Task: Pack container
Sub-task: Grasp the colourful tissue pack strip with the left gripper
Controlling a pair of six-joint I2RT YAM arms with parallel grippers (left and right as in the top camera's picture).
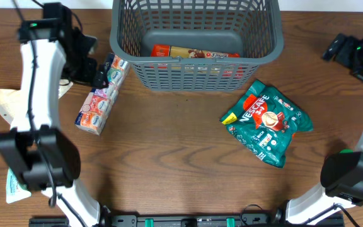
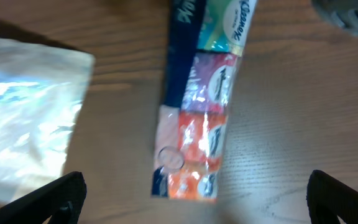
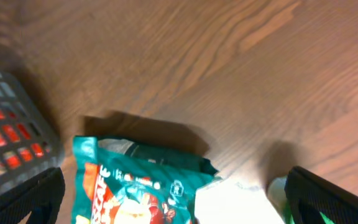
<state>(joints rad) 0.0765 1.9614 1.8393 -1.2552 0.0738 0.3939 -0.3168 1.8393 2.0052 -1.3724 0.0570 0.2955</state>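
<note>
My left gripper goes down and toward the basket [image 1: 194, 60] next and closes on the tissue pack's green section, as the pack is narrower than my open fingers' spread.
The dark grey slotted basket [image 1: 194, 60] stands at the back middle with a red and orange box [image 1: 194, 53] lying inside. A long strip pack of tissues [image 1: 103, 94] lies left of it on the table; it also shows in the left wrist view [image 2: 204, 106]. A green Nescafe bag [image 1: 266, 120] lies in front of the basket's right end and shows in the right wrist view [image 3: 135, 186]. My left gripper [image 1: 93, 72] [image 2: 194, 199] is open and empty near the tissue pack. My right gripper [image 1: 334, 49] [image 3: 176, 202] is open and empty, up and to the right of the green bag.
A pale crinkled packet [image 1: 5, 101] [image 2: 23, 118] lies at the left edge, and another white packet [image 1: 14, 186] lies by the left arm's base. The basket's corner [image 2: 350, 15] and slotted wall [image 3: 11, 137] show in the right wrist view. The table is bare wood.
</note>
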